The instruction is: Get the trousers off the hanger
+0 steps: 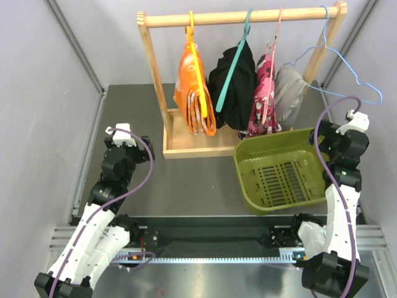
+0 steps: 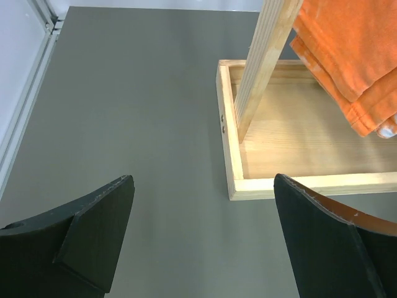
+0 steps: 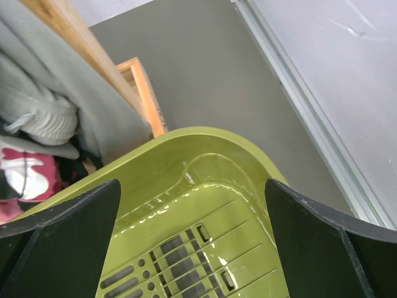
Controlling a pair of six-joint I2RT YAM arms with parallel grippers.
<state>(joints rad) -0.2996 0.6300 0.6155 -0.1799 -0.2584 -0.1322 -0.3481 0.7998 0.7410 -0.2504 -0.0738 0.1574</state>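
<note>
The yellow hanger's bar carrying the orange trousers (image 2: 353, 56) runs above my left gripper and to its right in the top view, so my left gripper will move up and across to it next.
Four trousers hang from hangers on a wooden rail (image 1: 242, 17): orange with whitish marks (image 1: 195, 93), black (image 1: 234, 84), pink camouflage (image 1: 263, 99) and plain grey (image 1: 287, 93). My left gripper (image 2: 203, 181) is open and holds nothing. It hovers over the grey table just left of the rack's base, and the orange trousers (image 2: 353, 56) hang at the upper right of its view. My right gripper (image 3: 192, 184) is open and holds nothing, above the green basket. The grey trousers (image 3: 43, 93) and pink trousers (image 3: 25, 171) show at its left.
The rack has a wooden post (image 2: 263, 62) standing in a shallow wooden base tray (image 2: 298, 143). A green slotted basket (image 1: 248, 162) sits tilted in front of the rack's right side. A blue wire hanger (image 1: 356, 77) juts out to the right. Walls close in on both sides.
</note>
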